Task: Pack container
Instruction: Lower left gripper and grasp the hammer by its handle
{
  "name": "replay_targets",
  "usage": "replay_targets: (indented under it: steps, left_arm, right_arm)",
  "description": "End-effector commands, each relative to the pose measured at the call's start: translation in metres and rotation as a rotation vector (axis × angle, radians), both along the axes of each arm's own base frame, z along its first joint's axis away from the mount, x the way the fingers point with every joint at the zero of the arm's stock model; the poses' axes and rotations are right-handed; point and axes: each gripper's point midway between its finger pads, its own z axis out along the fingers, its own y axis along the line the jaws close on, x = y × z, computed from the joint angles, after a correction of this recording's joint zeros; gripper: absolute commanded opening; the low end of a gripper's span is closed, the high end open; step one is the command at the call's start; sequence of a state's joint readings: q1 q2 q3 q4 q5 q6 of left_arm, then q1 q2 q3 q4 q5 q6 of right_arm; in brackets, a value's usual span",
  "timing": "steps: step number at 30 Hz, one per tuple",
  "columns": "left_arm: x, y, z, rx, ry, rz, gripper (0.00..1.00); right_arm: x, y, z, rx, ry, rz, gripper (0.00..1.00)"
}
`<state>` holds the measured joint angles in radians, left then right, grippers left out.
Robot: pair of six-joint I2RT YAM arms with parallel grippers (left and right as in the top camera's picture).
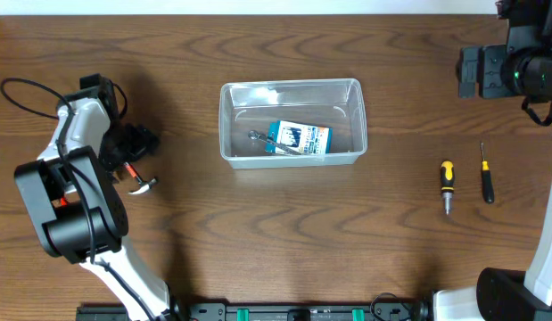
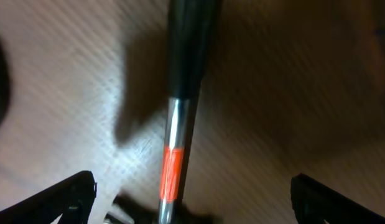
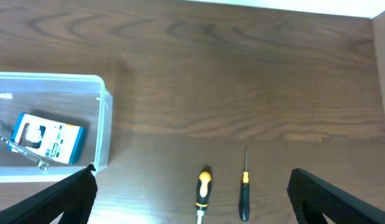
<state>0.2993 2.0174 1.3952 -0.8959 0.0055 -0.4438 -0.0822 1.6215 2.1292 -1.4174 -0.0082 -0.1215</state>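
The hammer's handle already lies lined up between the two open fingers of my left gripper. I should lower that gripper onto the orange part of the hammer's handle and close it there.
The clear container stands mid-table, holding a small blue-and-white box and a metal tool. At the far left lies a hammer. My left gripper hangs over it, open. In the left wrist view the hammer's shaft with an orange band runs between the spread fingers, touching neither. My right gripper is open at the back right. In its own view the fingers hold nothing, high above a yellow-and-black screwdriver and a thin one.
The two screwdrivers lie side by side on the right of the table. A black cable loops behind the left arm. The container's right wall shows at the left of the right wrist view.
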Motion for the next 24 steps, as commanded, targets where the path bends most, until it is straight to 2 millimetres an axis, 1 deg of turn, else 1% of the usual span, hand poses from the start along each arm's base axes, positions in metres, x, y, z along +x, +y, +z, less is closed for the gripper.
replay_targets:
  steps: [1,6,12,13,17,20,24]
  left_arm:
    - [-0.009,-0.004,-0.020,-0.026,0.033,-0.028,0.98]
    - [-0.016,-0.006,-0.037,-0.034,0.052,-0.039,0.98]
    - [-0.023,-0.012,-0.044,-0.061,0.062,-0.037,0.99]
    - [-0.024,-0.013,-0.044,-0.065,0.065,-0.037,1.00]
    - [-0.029,-0.015,-0.046,-0.070,0.081,-0.036,0.89]
    - [-0.031,-0.016,-0.047,-0.073,0.089,-0.035,0.75]
    - [-0.031,-0.020,-0.047,-0.096,0.087,-0.034,0.72]
  right_arm:
    - [-0.002,0.000,-0.003,-0.002,0.016,0.011,0.99]
    - [-0.003,0.000,-0.004,-0.001,0.021,0.011,0.99]
    - [-0.003,0.000,-0.004,-0.001,0.020,0.011,0.99]
    - [-0.003,0.000,-0.004,-0.001,0.021,0.011,0.99]
    - [-0.003,0.000,-0.004,-0.001,0.021,0.011,0.99]
    - [-0.003,0.000,-0.004,-0.001,0.020,0.011,0.99]
    - [-0.003,0.000,-0.004,-0.001,0.021,0.011,0.99]
